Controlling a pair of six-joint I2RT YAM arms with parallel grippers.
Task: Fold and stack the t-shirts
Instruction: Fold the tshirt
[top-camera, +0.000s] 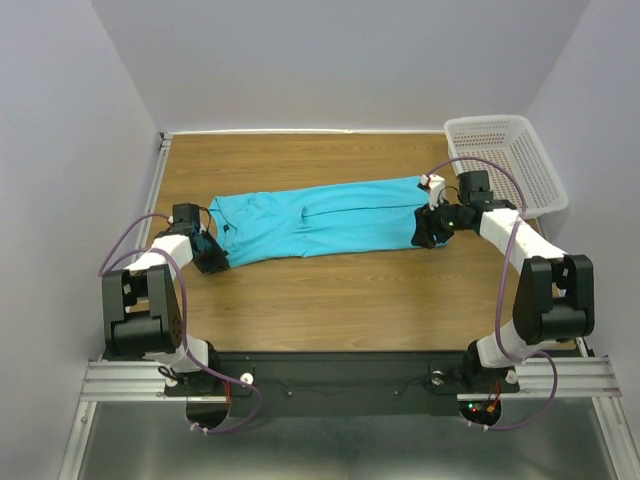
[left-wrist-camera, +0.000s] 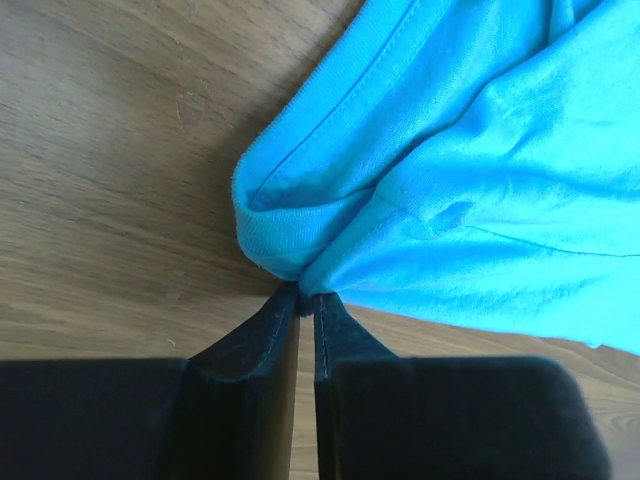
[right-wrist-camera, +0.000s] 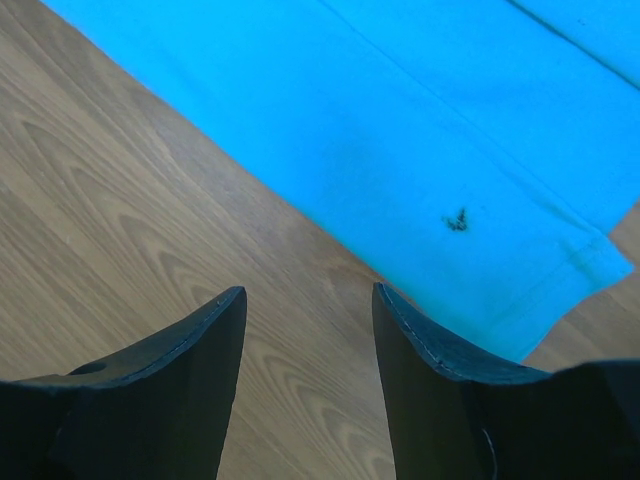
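Note:
My left gripper drags the t-shirt's pinched corner outward onto the bare table next and releases it, as bare wood (top-camera: 198, 193) (left-wrist-camera: 190, 70) is open beside the t-shirt's collar edge.
A turquoise t-shirt (top-camera: 320, 220) lies folded lengthwise into a long strip across the middle of the wooden table. My left gripper (top-camera: 212, 258) is at its left end, shut on the shirt's near-left corner; in the left wrist view the fingertips (left-wrist-camera: 306, 297) pinch a bunched fold of the fabric (left-wrist-camera: 450, 170) by the collar edge. My right gripper (top-camera: 425, 238) is open and empty at the shirt's right end, just off its near edge. In the right wrist view the open fingers (right-wrist-camera: 310, 300) hover over bare wood beside the hem (right-wrist-camera: 420, 130), which has a small dark spot.
A white perforated plastic basket (top-camera: 505, 160) stands at the far right edge of the table, just behind my right arm. Grey walls close in the table on the left, right and back.

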